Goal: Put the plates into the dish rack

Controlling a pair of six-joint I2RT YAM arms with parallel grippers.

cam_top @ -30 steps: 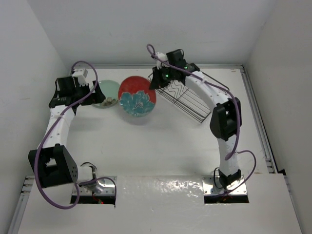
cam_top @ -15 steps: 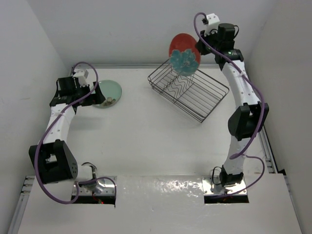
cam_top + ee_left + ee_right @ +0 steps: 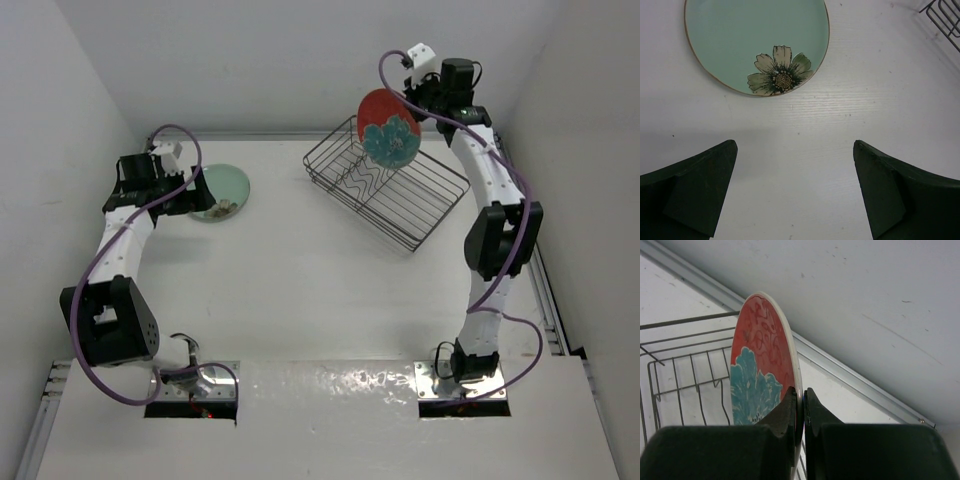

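Note:
My right gripper shifts to the left in the top view and brings the red plate [image 3: 388, 126] down into the rack [image 3: 388, 192] next. The red plate still hangs above the rack's wires.
The red plate [image 3: 388, 126] [image 3: 763, 365] with a teal-blue flower hangs on edge above the far end of the dish rack [image 3: 388, 192] [image 3: 685, 375]. My right gripper [image 3: 420, 100] [image 3: 803, 395] is shut on its rim. The mint green plate [image 3: 224, 190] [image 3: 752, 42], with a flower near its rim, lies flat on the table at the left. My left gripper [image 3: 198, 190] [image 3: 795, 150] stands open just beside it, nothing between its fingers.
White walls close the table at the back and on both sides. A metal rail [image 3: 525, 230] runs along the right edge, close to the rack. A corner of the rack [image 3: 945, 20] shows at the top right of the left wrist view.
My right arm swung the red plate, already held in the air beside the green one, right and up over the rack. The left arm barely moved.

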